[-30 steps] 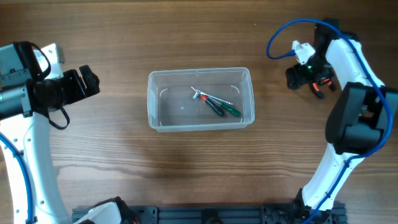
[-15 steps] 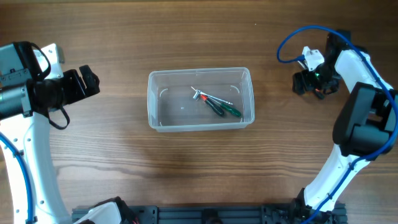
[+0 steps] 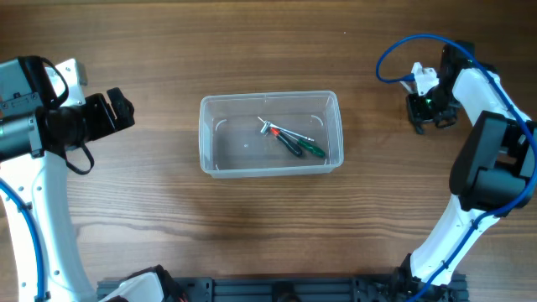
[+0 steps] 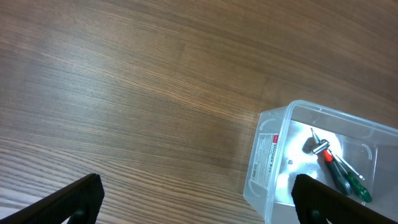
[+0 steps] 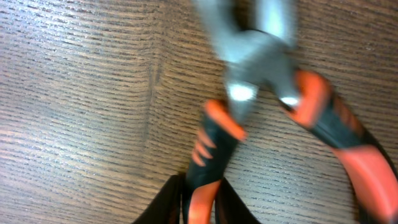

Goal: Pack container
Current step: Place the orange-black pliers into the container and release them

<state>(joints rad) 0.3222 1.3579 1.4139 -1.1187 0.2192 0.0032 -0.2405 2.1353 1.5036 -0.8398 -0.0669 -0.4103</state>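
The pliers [image 5: 261,68] will next be lifted over the side of the container by my right gripper. They will then be lowered and let go on the container's bottom by the screwdrivers, to the left in the overhead view.
The clear container [image 3: 268,97] stands mid-table, with a green-handled and a black-handled screwdriver [image 3: 295,143] lying inside. At the far right, my right gripper [image 3: 424,122] points down at the table. In the right wrist view it [image 5: 202,200] is shut on one orange-and-black handle of a pair of pliers [image 5: 261,68] tipped up with the jaws off the wood. The other handle [image 5: 348,149] lies free to the right. My left gripper [image 3: 124,111] hovers open at the left, well away from the container [image 4: 273,149], with nothing between its fingers [image 4: 71,198].
Bare wooden tabletop [image 3: 268,226] surrounds the container. A blue cable [image 3: 394,50] loops above the right arm. A white label [image 4: 267,152] is stuck on the container's near end wall.
My right gripper has moved right, come down over the pliers and shut on one handle. The left arm and the container have not moved.
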